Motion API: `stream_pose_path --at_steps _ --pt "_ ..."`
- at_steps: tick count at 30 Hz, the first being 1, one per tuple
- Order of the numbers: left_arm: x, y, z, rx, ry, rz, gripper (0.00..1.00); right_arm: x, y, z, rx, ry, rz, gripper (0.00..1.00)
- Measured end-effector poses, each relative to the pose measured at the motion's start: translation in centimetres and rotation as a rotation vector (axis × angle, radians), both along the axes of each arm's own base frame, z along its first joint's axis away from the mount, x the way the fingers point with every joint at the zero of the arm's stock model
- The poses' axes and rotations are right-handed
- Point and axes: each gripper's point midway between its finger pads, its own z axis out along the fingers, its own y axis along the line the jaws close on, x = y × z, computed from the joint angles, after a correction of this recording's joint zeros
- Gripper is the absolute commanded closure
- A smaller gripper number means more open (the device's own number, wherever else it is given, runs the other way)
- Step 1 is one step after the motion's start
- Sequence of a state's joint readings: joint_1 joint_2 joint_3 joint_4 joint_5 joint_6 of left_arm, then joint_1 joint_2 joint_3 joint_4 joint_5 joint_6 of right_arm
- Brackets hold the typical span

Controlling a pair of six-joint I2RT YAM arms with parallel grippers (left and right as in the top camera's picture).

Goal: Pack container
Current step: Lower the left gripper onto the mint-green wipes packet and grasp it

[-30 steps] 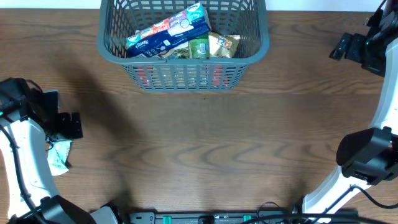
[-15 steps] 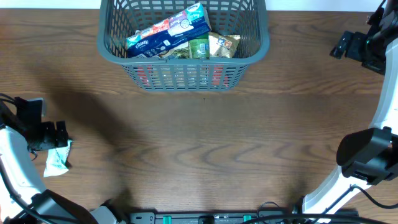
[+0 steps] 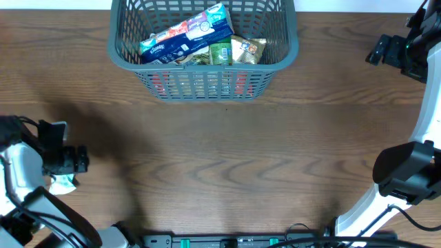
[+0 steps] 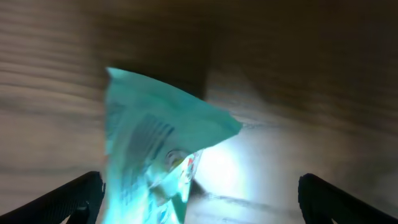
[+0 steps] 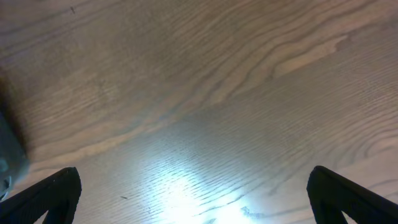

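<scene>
I need to move my left gripper down and to the left in the wrist view next, onto the light teal packet (image 3: pixel 63 182) (image 4: pixel 155 155), because the packet is off-centre between the open fingers.
The dark grey container (image 3: pixel 275 63) stands at the back middle of the table, holding a blue-and-red packet (image 3: pixel 186 33) and green and tan snack packets (image 3: pixel 234 52). A light teal packet (image 3: pixel 63 182) lies at the left front, partly under my left gripper (image 3: pixel 65 162). In the left wrist view the teal packet (image 4: pixel 155 155) sits between the wide-open fingers (image 4: pixel 199 199), nearer the left finger and blurred. My right gripper (image 3: pixel 386 49) is at the far right back, open and empty; its wrist view shows only bare wood between the fingers (image 5: pixel 199 193).
The wooden table (image 3: pixel 227 151) fills the view. The container's grey corner shows at the left edge of the right wrist view (image 5: pixel 7 149). The right arm's base (image 3: pixel 406 172) stands at the right front.
My left gripper has shifted over the teal packet at the left front, now covering more of it. The right arm has not moved.
</scene>
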State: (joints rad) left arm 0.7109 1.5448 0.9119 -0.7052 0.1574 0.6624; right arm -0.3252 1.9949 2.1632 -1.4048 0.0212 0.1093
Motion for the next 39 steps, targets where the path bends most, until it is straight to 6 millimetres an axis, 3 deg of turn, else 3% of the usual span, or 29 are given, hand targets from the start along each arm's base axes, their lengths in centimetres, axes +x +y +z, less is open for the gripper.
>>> stream_pose_path --at_steps 20,31,33,35,39 --pt "-1.7 1.3 -4.0 -0.053 0.056 0.077 0.02 -0.3 0.1 -0.1 0.004 0.012 0.000 0.01" --pt "-1.2 1.9 -4.1 -0.035 0.036 0.077 0.00 -0.6 0.2 -0.2 0.009 0.027 0.000 0.01" --pt "-1.2 1.9 -4.1 -0.035 0.036 0.077 0.09 -0.7 0.2 -0.2 0.010 0.029 0.000 0.01" --pt "-1.2 1.9 -4.1 -0.036 0.036 0.081 0.27 -0.7 0.2 -0.3 0.010 0.032 0.000 0.01" --pt "-1.1 1.9 -4.1 -0.033 0.034 0.072 0.39 -0.8 0.3 -0.3 0.011 0.034 0.000 0.01"
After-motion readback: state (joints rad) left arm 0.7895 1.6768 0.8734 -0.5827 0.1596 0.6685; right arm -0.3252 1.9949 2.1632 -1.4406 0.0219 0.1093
